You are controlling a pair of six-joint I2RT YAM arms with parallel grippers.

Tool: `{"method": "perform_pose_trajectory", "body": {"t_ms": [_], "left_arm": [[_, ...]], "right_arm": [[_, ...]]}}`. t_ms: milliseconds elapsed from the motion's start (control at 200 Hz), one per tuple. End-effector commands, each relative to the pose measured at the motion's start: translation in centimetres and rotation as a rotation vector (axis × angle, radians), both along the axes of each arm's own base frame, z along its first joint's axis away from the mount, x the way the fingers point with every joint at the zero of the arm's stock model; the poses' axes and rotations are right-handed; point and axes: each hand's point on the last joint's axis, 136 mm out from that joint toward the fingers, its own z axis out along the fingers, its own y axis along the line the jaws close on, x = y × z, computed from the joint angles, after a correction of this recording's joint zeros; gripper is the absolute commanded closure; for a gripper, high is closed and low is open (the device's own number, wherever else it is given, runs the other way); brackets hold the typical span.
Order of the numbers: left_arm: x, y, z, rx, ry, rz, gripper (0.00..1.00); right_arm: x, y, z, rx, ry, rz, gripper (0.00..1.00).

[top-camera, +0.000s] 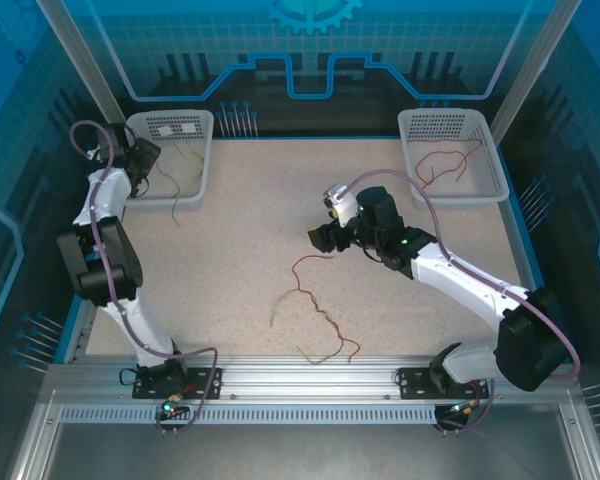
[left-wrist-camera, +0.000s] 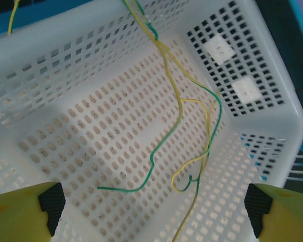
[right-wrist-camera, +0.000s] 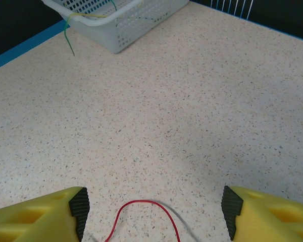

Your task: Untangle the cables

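Observation:
I should lower my left gripper outward toward the basket's far corner, onto the green-and-yellow cable inside the basket's rim (left-wrist-camera: 158,42), as parts of that cable trail over that rim.
On the table lies a tangle of cables (top-camera: 320,318): a wavy red one twisted with yellow-green strands. My right gripper (top-camera: 318,238) hovers open above the red cable's far end. In the right wrist view the red cable (right-wrist-camera: 142,200) arcs between the open pads of the gripper (right-wrist-camera: 155,217), on the tabletop and not gripped. My left gripper (top-camera: 148,165) is over the left basket (top-camera: 202,125). Seen from its wrist, that gripper (left-wrist-camera: 154,212) is open and empty above yellow-and-green cables (left-wrist-camera: 179,96) lying inside.
The right basket (top-camera: 495,150) at the back right holds red cables (top-camera: 445,160). One green cable end (right-wrist-camera: 68,38) hangs over the left basket's rim (right-wrist-camera: 126,20) onto the table. A metal rail (top-camera: 310,375) runs along the near edge.

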Motion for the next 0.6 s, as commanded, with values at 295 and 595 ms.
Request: {"method": "perform_pose_trajectory", "body": {"t_ms": [295,595], "left_arm": [[6.4,5.8,-3.4,-0.011,-0.014,0.13,0.03],[10.3,6.9,-4.2,0.034,-0.046,0.122,0.13]], "right_arm": [[-2.5,-1.6,3.4,0.05,-0.136,0.029,0.2],[-3.9,-2.1,5.3,0.105,-0.195,0.054,0.17]]}}
